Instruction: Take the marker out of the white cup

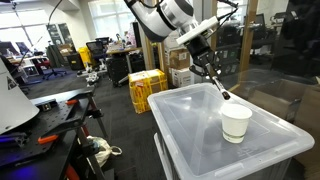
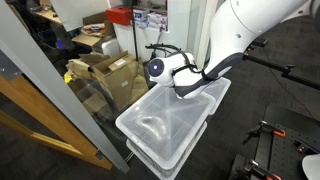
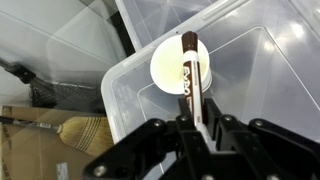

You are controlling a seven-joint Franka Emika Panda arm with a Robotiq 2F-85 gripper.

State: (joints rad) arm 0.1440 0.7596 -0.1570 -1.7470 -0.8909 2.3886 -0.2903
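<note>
My gripper should next move the dark marker away from the white cup (image 1: 236,124) and down onto the open bin lid to release it, because that part of the lid is empty.
The white cup (image 1: 236,124) stands upright on the translucent bin lid (image 1: 190,125). In the wrist view the white cup (image 3: 167,68) sits below me, seen from above. My gripper (image 1: 210,62) is shut on the marker (image 1: 218,84), a thin dark stick that hangs slanted from the fingers, its lower tip just above and beside the cup's rim. In the wrist view the marker (image 3: 189,70) runs from between my fingers (image 3: 199,122) out over the cup. In an exterior view the arm (image 2: 190,78) covers the cup.
The bin lid (image 2: 160,125) tops a stack of clear bins. A yellow crate (image 1: 146,88) and cardboard boxes (image 2: 105,70) stand on the floor nearby. A workbench with tools (image 1: 45,115) is at one side. A glass partition (image 2: 50,90) stands close to the bins.
</note>
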